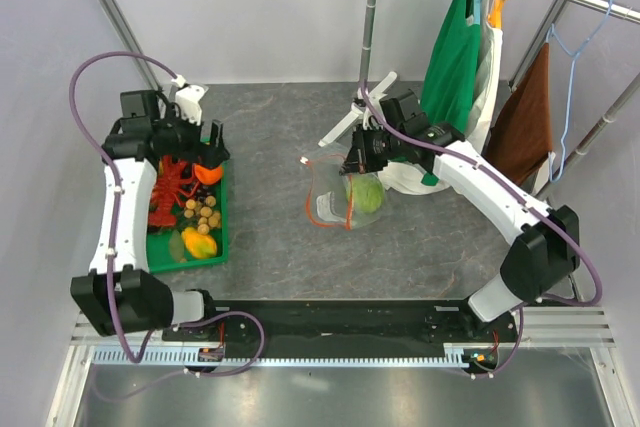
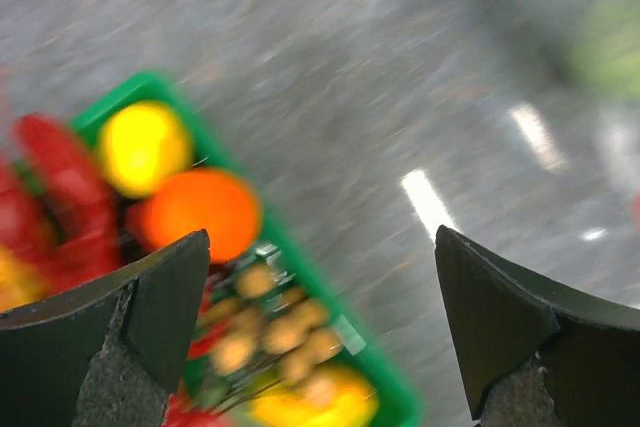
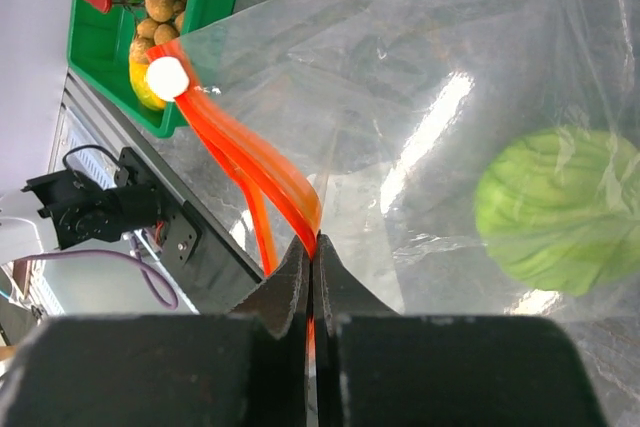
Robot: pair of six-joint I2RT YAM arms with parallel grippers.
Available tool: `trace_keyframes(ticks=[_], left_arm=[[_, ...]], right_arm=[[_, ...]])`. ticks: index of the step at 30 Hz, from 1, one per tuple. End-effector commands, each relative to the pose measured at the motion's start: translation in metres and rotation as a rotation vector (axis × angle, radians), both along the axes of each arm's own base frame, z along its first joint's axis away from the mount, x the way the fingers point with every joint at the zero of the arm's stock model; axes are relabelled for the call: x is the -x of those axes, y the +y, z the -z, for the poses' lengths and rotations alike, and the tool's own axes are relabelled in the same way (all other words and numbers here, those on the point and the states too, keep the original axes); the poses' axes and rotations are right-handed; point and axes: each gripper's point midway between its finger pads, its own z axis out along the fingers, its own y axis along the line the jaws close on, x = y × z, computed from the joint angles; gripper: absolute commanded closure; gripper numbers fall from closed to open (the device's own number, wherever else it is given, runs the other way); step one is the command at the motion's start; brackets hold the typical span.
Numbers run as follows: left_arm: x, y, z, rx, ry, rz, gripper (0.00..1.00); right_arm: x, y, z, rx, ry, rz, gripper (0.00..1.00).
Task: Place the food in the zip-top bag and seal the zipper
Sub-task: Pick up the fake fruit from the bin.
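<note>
Next, the left gripper lowers its open fingers around the sides of the orange fruit (image 1: 209, 172) (image 2: 203, 214), which lies below the gripper, toward the left in its wrist view.
The clear zip-top bag (image 1: 345, 195) lies mid-table with the pale green cabbage (image 1: 366, 193) inside it; both also show in the right wrist view, the bag (image 3: 400, 97) and the cabbage (image 3: 560, 209). My right gripper (image 3: 314, 247) is shut on the bag's red-orange zipper (image 3: 245, 162) and holds the mouth up. My left gripper (image 2: 320, 287) is open and empty above the green tray (image 1: 222, 237). In the tray lie the red lobster (image 1: 170, 187), the tan-brown balls (image 1: 203, 212), the yellow-orange fruit (image 1: 199, 243) and an orange fruit (image 1: 209, 172).
A white stand (image 1: 350, 117) holds a pole at the back. Green, white and brown clothes (image 1: 455, 47) hang on a rail at the back right. The lower end of the hanging white garment shows under my right arm.
</note>
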Motion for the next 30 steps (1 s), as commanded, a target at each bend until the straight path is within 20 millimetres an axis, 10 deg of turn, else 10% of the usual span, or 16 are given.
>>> trace_keyframes(ticks=[1, 17, 30], left_arm=[[0.006, 0.054, 0.033, -0.244, 0.097, 0.09, 0.0], [-0.059, 0.085, 0.094, -0.326, 0.197, 0.111, 0.0], [-0.057, 0.072, 0.121, -0.311, 0.241, 0.179, 0.11]], right_arm=[[-0.018, 0.01, 0.01, -0.01, -0.027, -0.011, 1.0], [-0.05, 0.026, 0.02, -0.012, -0.04, 0.01, 1.0], [-0.071, 0.034, 0.023, 0.014, -0.07, 0.025, 1.0]])
